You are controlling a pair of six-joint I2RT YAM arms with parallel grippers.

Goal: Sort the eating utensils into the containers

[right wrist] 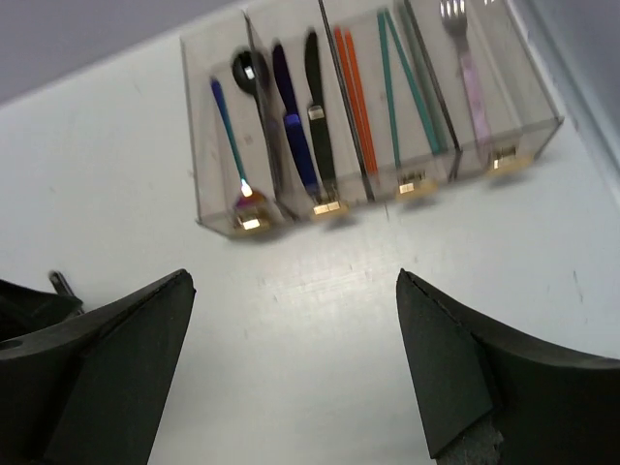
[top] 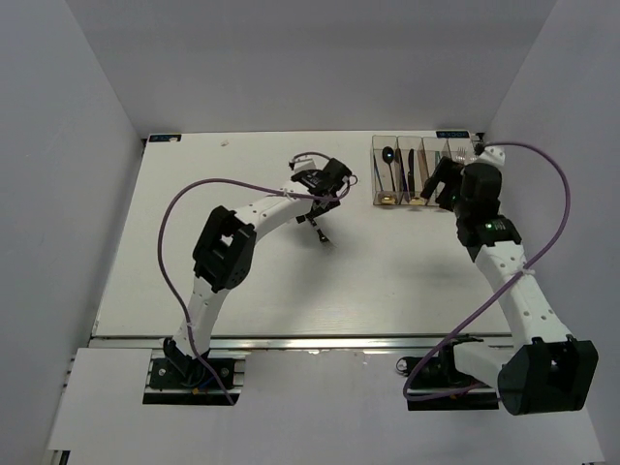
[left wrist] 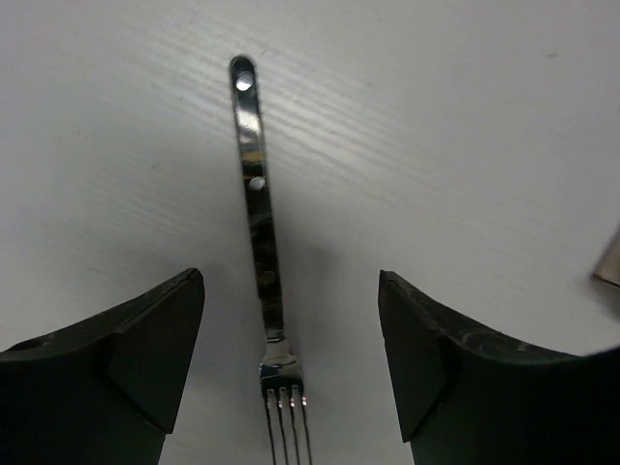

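Observation:
My right gripper swings back and to the left in the top view next and closes on the fork's dark handle (top: 316, 227) (right wrist: 60, 283), since the bins stand by this arm.
A black-handled fork (left wrist: 262, 223) lies flat on the white table, tines toward the left wrist camera. My left gripper (left wrist: 291, 281) hangs over it, open, one finger on each side and neither touching it. From above, the fork (top: 318, 229) lies mid-table below that gripper (top: 316, 207). The containers (right wrist: 203, 184) are a row of four clear bins at the far right. They hold a blue-handled spoon (right wrist: 228, 126), a black spoon (right wrist: 250, 68), a dark purple knife (right wrist: 291, 126), a black knife (right wrist: 320, 116), orange chopsticks (right wrist: 354, 97), green chopsticks (right wrist: 407, 77) and a pink-handled fork (right wrist: 465, 68). My right gripper (right wrist: 295, 281) is open and empty just in front of them.
Grey walls enclose the table on three sides, and the containers (top: 423, 145) stand close to the back right corner. Purple cables loop beside both arms. The right arm's wrist (top: 475, 194) covers the near end of the rightmost bins in the top view.

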